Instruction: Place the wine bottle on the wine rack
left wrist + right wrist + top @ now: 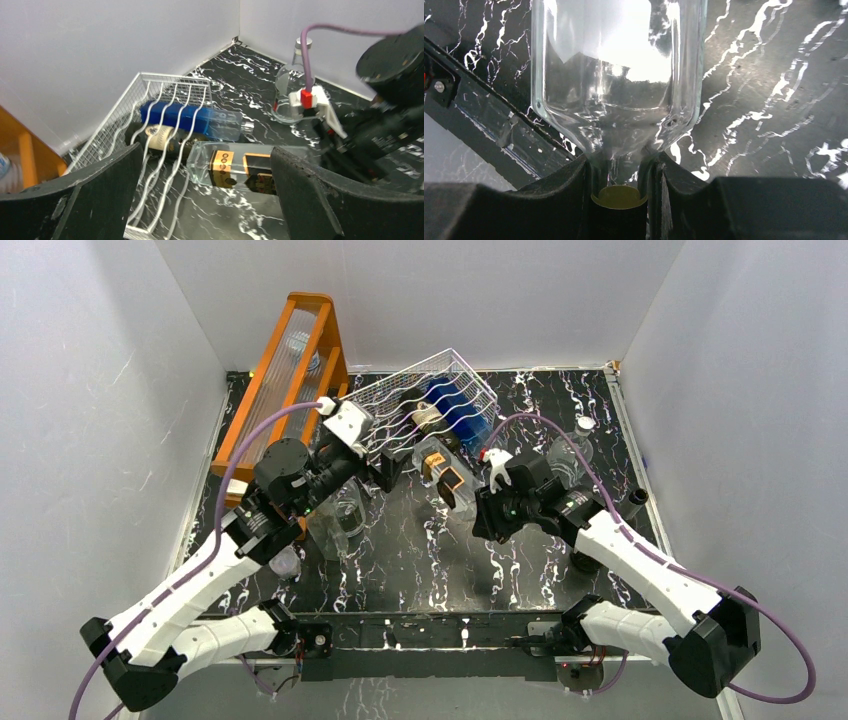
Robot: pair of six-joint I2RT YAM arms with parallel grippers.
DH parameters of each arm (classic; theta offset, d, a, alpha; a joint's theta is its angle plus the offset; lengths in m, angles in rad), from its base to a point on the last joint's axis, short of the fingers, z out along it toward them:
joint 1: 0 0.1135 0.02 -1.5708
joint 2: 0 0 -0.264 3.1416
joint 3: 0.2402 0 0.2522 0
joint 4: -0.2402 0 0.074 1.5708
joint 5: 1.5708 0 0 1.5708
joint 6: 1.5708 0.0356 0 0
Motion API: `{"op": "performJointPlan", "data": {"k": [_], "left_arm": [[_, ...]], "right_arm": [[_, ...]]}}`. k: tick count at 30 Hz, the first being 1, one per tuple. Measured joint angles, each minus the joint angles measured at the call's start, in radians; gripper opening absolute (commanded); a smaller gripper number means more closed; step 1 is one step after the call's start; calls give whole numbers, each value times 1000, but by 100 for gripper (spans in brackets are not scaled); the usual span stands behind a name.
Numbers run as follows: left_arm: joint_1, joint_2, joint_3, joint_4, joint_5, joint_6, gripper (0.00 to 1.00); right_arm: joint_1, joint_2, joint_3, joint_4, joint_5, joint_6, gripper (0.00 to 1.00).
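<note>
My right gripper holds the wine bottle's neck. It will next push outward and to the left in the top view to the rack's empty slot (389, 422) beside the dark bottle and let go of the neck there.
The wine bottle (447, 475) is clear and square-sided with an orange and black label. It lies nearly level, with its base at the near edge of the white wire wine rack (400, 390). My right gripper (482, 503) is shut on its neck. In the right wrist view the fingers (569, 195) clamp the neck just above a gold cap (619, 196). My left gripper (385, 468) is open and empty beside the rack's near left corner. Its view shows the bottle (235, 167) between its spread fingers (320, 200), and the rack (150, 82) holding a blue bottle (180, 116) and a dark bottle (160, 140).
A tall orange wooden frame (290, 370) with clear panels stands at the back left. Clear glass vessels (340, 520) stand by the left arm. A round clear flask (575, 445) stands at the right and shows in the left wrist view (292, 95). White walls enclose the table.
</note>
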Motion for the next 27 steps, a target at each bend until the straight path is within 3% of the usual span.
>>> {"op": "performJointPlan", "data": {"k": [5, 11, 27], "left_arm": [[0, -49, 15, -122, -63, -174, 97], [0, -69, 23, -227, -111, -275, 98], [0, -69, 58, -274, -106, -279, 98]], "right_arm": [[2, 0, -113, 103, -56, 23, 0], [10, 27, -168, 191, -63, 53, 0], [47, 162, -212, 387, -30, 117, 0]]}}
